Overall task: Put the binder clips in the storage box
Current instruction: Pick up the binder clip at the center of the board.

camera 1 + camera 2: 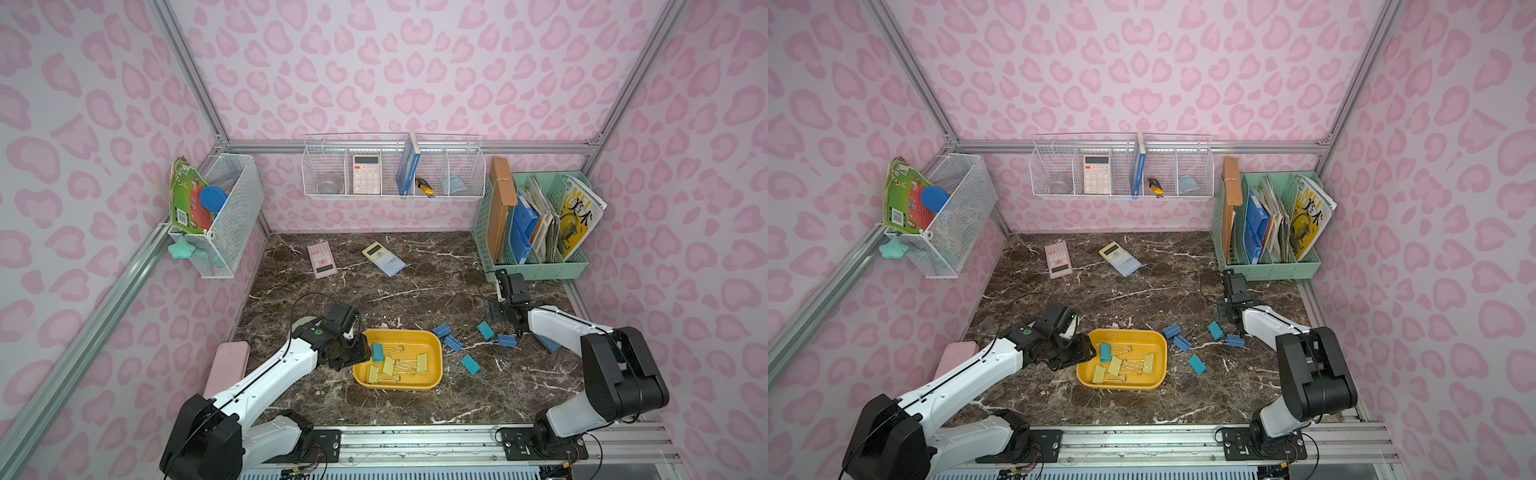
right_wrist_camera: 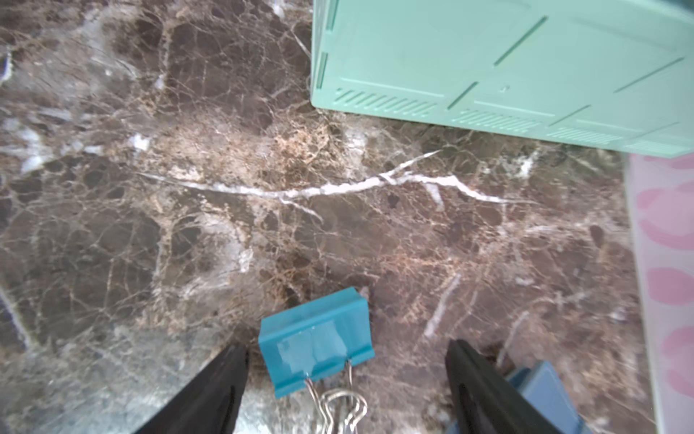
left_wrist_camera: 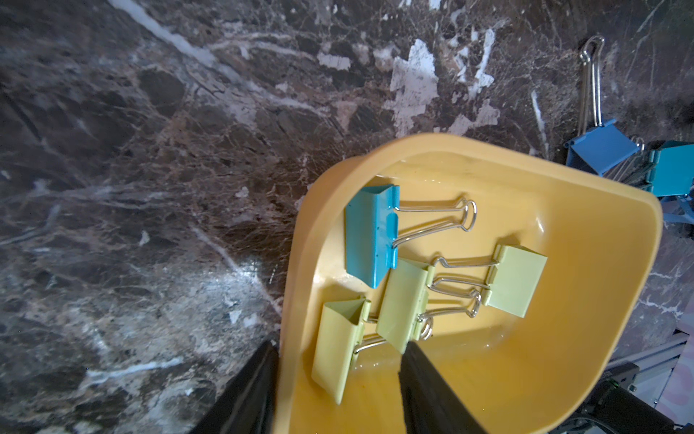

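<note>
I need to lower my right gripper next, with its fingers open, toward the tabletop around the teal binder clip's body (image 2: 316,343). It already lies in the gap between the fingers.
The yellow storage box (image 1: 399,332) (image 1: 1121,331) (image 3: 450,141) sits near the front of the marble table. It holds a teal binder clip (image 1: 377,351) (image 3: 371,233) and three pale yellow clips (image 1: 422,362) (image 3: 516,280). My left gripper (image 1: 361,353) (image 3: 341,345) is open and straddles the box's left wall, one finger outside the rim and one inside. To the right of the box, several teal and dark blue clips (image 1: 453,343) lie loose on the table. My right gripper (image 1: 504,324) (image 2: 347,347) hangs open over a teal clip (image 1: 485,330) (image 2: 315,338), with a dark blue clip (image 2: 540,387) beside one finger.
A mint-green file organizer (image 1: 536,232) (image 2: 488,56) stands just behind the right gripper. A slate-blue block (image 1: 548,343) lies under the right arm. A pink case (image 1: 226,365) lies at the front left, and two calculators (image 1: 321,259) (image 1: 383,258) lie at the back. White wire baskets (image 1: 392,166) hang on the walls.
</note>
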{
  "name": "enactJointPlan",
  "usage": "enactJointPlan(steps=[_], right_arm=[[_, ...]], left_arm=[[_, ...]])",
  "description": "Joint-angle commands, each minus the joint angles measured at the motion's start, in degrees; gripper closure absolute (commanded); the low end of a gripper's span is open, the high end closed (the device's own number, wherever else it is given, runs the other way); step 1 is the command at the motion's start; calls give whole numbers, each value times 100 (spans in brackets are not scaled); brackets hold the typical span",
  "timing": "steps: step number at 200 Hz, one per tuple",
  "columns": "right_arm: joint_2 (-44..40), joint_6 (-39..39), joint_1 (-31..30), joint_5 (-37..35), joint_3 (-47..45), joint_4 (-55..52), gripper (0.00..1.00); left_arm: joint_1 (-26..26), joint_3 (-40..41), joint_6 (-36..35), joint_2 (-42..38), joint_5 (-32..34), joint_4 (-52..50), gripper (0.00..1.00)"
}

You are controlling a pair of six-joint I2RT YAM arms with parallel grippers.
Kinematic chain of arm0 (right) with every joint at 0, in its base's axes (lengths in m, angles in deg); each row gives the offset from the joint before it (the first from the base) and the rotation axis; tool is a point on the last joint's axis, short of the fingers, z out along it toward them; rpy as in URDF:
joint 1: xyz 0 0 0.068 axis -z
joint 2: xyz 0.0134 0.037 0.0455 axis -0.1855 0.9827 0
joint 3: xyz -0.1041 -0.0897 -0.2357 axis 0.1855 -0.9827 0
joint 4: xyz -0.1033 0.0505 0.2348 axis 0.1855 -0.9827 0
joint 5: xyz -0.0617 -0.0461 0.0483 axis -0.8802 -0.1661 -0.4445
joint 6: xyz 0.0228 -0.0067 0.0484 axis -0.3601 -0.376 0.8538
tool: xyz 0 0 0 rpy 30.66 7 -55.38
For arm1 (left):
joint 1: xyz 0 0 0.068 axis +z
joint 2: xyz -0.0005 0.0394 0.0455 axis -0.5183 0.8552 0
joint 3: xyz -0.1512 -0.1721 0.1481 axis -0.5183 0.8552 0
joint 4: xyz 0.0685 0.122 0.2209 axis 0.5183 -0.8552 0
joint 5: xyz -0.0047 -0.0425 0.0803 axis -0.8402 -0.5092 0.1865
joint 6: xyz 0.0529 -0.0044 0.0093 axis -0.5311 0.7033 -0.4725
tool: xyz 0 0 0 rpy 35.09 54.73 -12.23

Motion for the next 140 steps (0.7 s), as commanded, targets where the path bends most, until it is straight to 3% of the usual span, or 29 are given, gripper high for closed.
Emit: enactJointPlan(steps=[1, 33, 94, 140], right_arm=[[147, -149, 104, 249, -16, 285, 15], [346, -144, 318, 574, 58, 430, 16], [981, -42, 332, 826, 358, 328, 31], [887, 203, 429, 795, 210, 238, 31]], left_arm=[[17, -44, -99, 34, 1, -2, 44], [34, -45, -99, 45, 2, -2, 44], [44, -44, -82, 10, 92, -90, 44], [44, -66, -91, 20, 88, -117, 44]])
